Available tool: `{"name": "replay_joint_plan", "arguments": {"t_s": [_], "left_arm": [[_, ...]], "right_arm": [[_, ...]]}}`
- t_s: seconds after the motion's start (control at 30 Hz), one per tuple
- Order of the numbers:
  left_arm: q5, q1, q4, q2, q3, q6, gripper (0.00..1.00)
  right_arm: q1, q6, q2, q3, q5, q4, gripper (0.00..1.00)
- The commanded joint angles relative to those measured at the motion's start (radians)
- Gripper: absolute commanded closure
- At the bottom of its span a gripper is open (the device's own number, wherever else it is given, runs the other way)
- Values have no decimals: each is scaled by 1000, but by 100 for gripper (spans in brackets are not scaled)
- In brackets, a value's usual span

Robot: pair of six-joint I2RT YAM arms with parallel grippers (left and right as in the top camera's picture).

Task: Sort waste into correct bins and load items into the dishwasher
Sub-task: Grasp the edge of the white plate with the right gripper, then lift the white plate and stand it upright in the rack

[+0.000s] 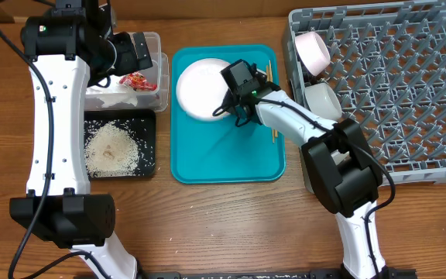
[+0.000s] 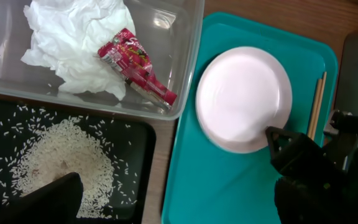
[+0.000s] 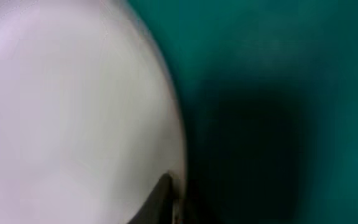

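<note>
I am holding the plate with my right gripper, so next I should lift it, turn it on edge and lower it into the grey rack beside the pale bowl.
The round white plate (image 1: 200, 89) lies on the teal tray (image 1: 227, 159); it also shows in the left wrist view (image 2: 241, 96). My right gripper (image 1: 235, 105) is at the plate's right rim, and in the right wrist view (image 3: 176, 199) one finger lies over the rim, shut on it. Two wooden chopsticks (image 1: 270, 101) lie along the tray's right side. My left gripper (image 1: 142, 53) hangs open and empty over the clear tub (image 1: 159, 77), which holds the crumpled napkin (image 2: 73, 43) and the red wrapper (image 2: 135, 65). Rice (image 1: 111, 149) lies in the black tray (image 1: 147, 155).
The grey dish rack (image 1: 393, 85) stands at the right with a pale bowl (image 1: 312, 48) and a white cup (image 1: 320, 99) at its left edge. The right arm's base stands in front of the rack. Bare wooden table lies along the front.
</note>
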Motion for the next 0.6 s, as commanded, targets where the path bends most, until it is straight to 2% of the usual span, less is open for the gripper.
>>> {"name": "replay_joint_plan", "arguments": {"t_s": [0.0, 0.23, 0.37, 0.43, 0.5, 0.57], "left_arm": [[-7, -2, 1, -4, 19, 8, 0], [-6, -2, 1, -4, 19, 8, 0], [-7, -2, 1, -4, 19, 8, 0], [-7, -2, 1, -4, 19, 8, 0], [-7, -2, 1, -4, 19, 8, 0], [-6, -2, 1, -4, 19, 8, 0]], "right_arm": [[-29, -30, -31, 5, -6, -32, 96], [-105, -251, -232, 23, -2, -50, 96], [-167, -331, -407, 23, 121, -81, 96], [-198, -459, -497, 23, 178, -87, 96], [-226, -660, -583, 23, 249, -102, 96], [-246, -763, -636, 23, 364, -119, 96]]}}
